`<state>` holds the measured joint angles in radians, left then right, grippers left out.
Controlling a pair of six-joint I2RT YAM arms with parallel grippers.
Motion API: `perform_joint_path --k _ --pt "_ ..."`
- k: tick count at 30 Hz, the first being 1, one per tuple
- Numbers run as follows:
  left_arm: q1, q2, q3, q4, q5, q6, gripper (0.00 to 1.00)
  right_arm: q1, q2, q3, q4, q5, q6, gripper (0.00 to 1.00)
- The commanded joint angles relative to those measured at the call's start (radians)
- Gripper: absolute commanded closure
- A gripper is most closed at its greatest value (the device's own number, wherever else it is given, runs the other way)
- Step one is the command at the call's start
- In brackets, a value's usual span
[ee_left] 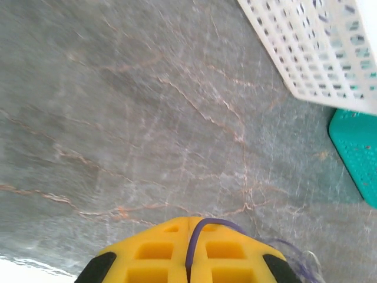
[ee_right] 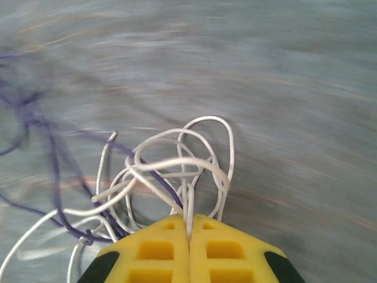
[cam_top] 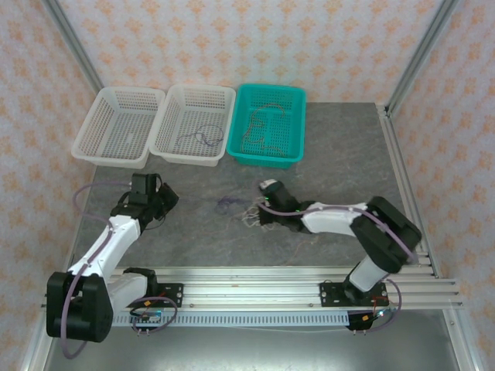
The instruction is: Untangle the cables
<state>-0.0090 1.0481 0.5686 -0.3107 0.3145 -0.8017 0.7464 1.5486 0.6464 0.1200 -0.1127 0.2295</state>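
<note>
The purple cable still goes through the white cable's loops. I need to pull my right gripper away from my left gripper over bare tabletop next, before I let go of the white cable (ee_right: 177,162).
My left gripper (ee_left: 188,219) is shut on a thin purple cable (ee_left: 196,242) that runs up between the yellow fingers and curls off to the right over the table. From above, this gripper (cam_top: 164,199) sits left of centre. My right gripper (ee_right: 189,217) is shut on a white cable (ee_right: 177,162) whose loops bunch in front of the fingertips, with a purple cable (ee_right: 41,127) threaded through them to the left. In the top view the right gripper (cam_top: 263,205) is at the small purple and white tangle (cam_top: 236,207) on the table.
Three baskets stand in a row at the back: two white baskets (cam_top: 85,143) (cam_top: 166,147) and a teal basket (cam_top: 298,127). A purple wire (cam_top: 205,137) lies in the middle one, and thin wires (cam_top: 263,127) lie in the teal one. A thin strand (cam_top: 296,249) trails toward the front rail.
</note>
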Motion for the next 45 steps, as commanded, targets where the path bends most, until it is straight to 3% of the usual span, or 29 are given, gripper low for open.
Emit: perform_joint_path --k 1,5,10,13,16,17,21,23,29,32,35,38,41,45 --pt "0.043 -0.016 0.013 -0.070 0.016 0.050 1.00 -0.120 -0.148 -0.139 0.000 0.120 0.216 1.00" --pt "0.053 -0.007 0.007 -0.064 0.018 0.058 1.00 -0.228 -0.358 -0.283 -0.050 0.220 0.378 1.00" --pt "0.053 0.016 0.010 -0.045 0.037 0.062 1.00 -0.248 -0.584 -0.317 -0.164 0.313 0.441 1.00" --pt "0.054 0.014 0.010 -0.033 0.053 0.062 1.00 -0.249 -0.617 -0.288 -0.143 0.195 0.369 0.99" --pt "0.052 0.008 0.008 0.003 0.096 0.065 1.00 -0.226 -0.580 -0.237 -0.034 -0.081 0.205 0.57" --pt "0.052 0.008 0.009 0.011 0.107 0.065 1.00 -0.183 -0.564 -0.205 -0.042 -0.086 0.137 0.48" --pt "0.032 0.012 0.004 0.019 0.107 0.058 1.00 0.030 -0.465 -0.103 -0.056 0.086 -0.210 0.35" --pt "0.015 0.013 -0.004 0.020 0.101 0.055 1.00 0.061 -0.382 -0.064 -0.017 0.071 -0.300 0.33" --pt "-0.025 0.003 -0.003 -0.006 0.071 0.056 1.00 0.117 -0.061 0.146 -0.052 0.014 -0.574 0.31" --pt "-0.034 -0.004 0.008 -0.025 0.067 0.064 1.00 0.124 0.093 0.256 -0.192 -0.044 -0.720 0.31" --pt "-0.036 -0.022 0.027 -0.067 0.049 0.085 1.00 0.125 0.192 0.332 -0.338 -0.068 -0.797 0.31" --pt "-0.036 -0.041 0.050 -0.116 0.018 0.114 1.00 0.125 0.233 0.343 -0.370 -0.045 -0.823 0.32" --pt "-0.033 -0.059 0.081 -0.176 -0.032 0.138 1.00 0.122 0.252 0.361 -0.373 -0.018 -0.777 0.43" --pt "0.008 -0.110 0.138 -0.249 -0.084 0.135 1.00 0.090 0.281 0.400 -0.414 0.019 -0.648 0.70"
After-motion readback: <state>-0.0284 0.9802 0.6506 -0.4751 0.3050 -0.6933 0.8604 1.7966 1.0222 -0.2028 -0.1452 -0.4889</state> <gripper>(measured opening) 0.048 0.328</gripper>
